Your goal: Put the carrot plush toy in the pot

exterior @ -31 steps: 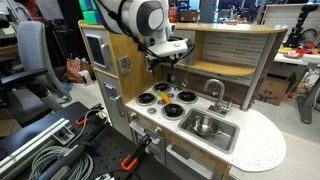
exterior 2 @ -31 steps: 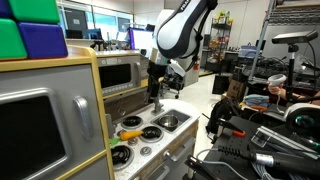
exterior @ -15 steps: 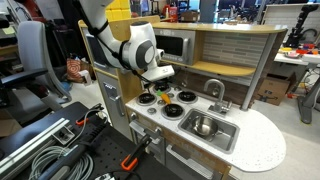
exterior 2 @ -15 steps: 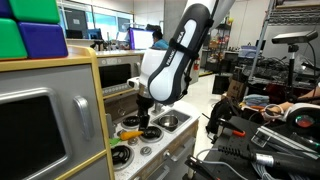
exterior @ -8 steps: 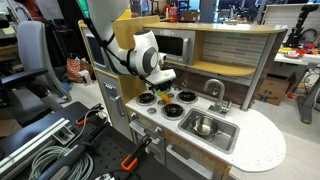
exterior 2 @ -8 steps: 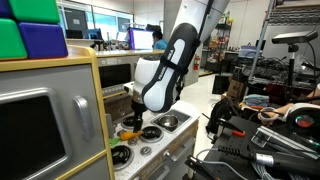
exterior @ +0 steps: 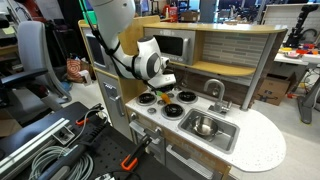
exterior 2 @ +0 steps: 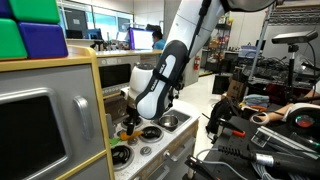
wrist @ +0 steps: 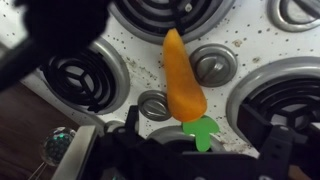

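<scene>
My gripper's open black fingers are still above and short of the carrot's thick orange end (wrist: 187, 104) beside the green leaves, so next my gripper should move outward and lower onto it, and only then close.
The carrot plush toy (wrist: 183, 75) lies on the speckled white stove top between the burners, with its green leafy top (wrist: 201, 131) towards my wrist. My gripper (wrist: 200, 140) is open, low over the stove, with a black finger on each side of the leafy end. It is not closed on the toy. In both exterior views the carrot shows below the gripper (exterior: 161, 92) (exterior 2: 130, 124). The shiny silver pot (exterior: 203, 126) (exterior 2: 168, 122) sits past the burners and appears to rest in the sink basin.
Several black-and-white burners (wrist: 82, 72) and round knobs (wrist: 213, 64) surround the carrot. A faucet (exterior: 214, 92) stands behind the sink. The toy kitchen's back wall and shelf (exterior: 225, 45) rise behind the stove. A microwave-like box (exterior 2: 115, 72) stands beside the arm.
The arm has swung down from above the stove, and the gripper now sits low over the carrot. The carrot and the pot have not moved.
</scene>
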You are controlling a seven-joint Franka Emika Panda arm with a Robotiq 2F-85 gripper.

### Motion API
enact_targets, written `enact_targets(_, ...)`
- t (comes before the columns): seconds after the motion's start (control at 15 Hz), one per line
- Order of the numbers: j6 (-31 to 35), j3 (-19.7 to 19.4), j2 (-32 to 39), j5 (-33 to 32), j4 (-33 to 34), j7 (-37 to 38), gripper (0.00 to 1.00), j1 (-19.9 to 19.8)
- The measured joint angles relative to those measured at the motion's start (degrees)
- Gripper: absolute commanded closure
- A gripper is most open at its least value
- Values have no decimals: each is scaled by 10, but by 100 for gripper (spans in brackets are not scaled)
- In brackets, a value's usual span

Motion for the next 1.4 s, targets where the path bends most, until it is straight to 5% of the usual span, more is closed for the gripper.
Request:
enact_targets(0.6, -46, 0, 75, 0, 117, 58, 1, 9)
enact_targets(0.67, -53, 0, 82, 1, 127, 62, 26, 11)
enact_targets(0.8, -63, 0, 95, 1, 146, 68, 29, 13)
enact_targets(1.4, -81, -2, 131, 4, 189, 85, 97, 7)
